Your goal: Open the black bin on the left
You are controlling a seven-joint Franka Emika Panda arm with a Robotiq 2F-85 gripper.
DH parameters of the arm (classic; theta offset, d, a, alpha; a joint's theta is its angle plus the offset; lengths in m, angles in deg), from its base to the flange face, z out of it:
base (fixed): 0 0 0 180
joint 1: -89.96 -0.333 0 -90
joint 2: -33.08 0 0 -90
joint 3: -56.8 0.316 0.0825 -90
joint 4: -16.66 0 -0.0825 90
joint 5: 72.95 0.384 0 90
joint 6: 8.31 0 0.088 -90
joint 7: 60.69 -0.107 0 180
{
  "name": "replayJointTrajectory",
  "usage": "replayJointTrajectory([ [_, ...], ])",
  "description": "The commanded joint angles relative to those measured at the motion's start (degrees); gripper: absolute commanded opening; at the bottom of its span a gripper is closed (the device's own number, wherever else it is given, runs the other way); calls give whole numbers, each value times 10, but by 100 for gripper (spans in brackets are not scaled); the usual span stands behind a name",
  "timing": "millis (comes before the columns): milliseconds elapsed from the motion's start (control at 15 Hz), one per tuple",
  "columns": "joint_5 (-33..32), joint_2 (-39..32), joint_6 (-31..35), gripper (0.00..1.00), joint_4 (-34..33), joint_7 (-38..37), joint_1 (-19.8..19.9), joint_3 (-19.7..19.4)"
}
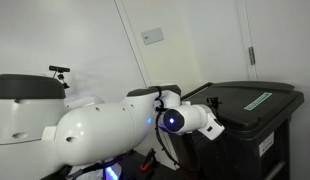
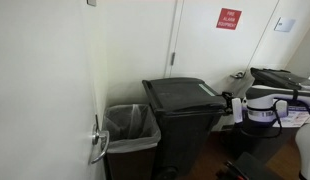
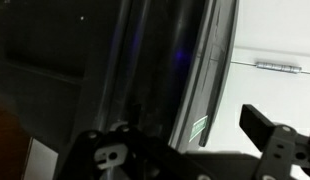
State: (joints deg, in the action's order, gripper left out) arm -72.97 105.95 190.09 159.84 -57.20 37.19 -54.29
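The bin's near lid edge (image 1: 226,119) (image 3: 193,122) is just outward of my gripper, between the open fingers, so I should move the gripper slightly outward onto that edge and close.
The black bin (image 1: 257,115) stands at the right in an exterior view, its flat lid down, with a pale green-white strip label (image 1: 257,101) on the lid and a white sticker on its front. It also shows in the middle of an exterior view (image 2: 182,112). My gripper (image 1: 212,127) is at the bin's lid edge on the robot's side, and shows there too in an exterior view (image 2: 231,106). In the wrist view the gripper (image 3: 185,150) is open, and the bin's lid edge (image 3: 160,70) runs between the fingers. Nothing is held.
A smaller grey-rimmed container (image 2: 130,130) with a clear bag liner stands beside the bin against the wall. White doors and walls are behind the bin. A red sign (image 2: 227,18) hangs on the far door. The white arm (image 1: 105,125) fills the foreground.
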Motion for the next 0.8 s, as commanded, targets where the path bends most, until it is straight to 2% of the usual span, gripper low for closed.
replayJointTrajectory([
  [0, -8, 12, -1, 100, -32, 16, -28, -3],
  [67, -8, 12, -1, 75, -39, 20, -35, -3],
  [133, -9, 13, -1, 74, -46, 22, -41, -4],
  [200, -8, 14, -2, 68, -51, 24, -47, -4],
  [533, -7, 12, -2, 28, -64, 28, -64, -14],
  [733, -9, 7, -2, 7, -57, 29, -57, -11],
])
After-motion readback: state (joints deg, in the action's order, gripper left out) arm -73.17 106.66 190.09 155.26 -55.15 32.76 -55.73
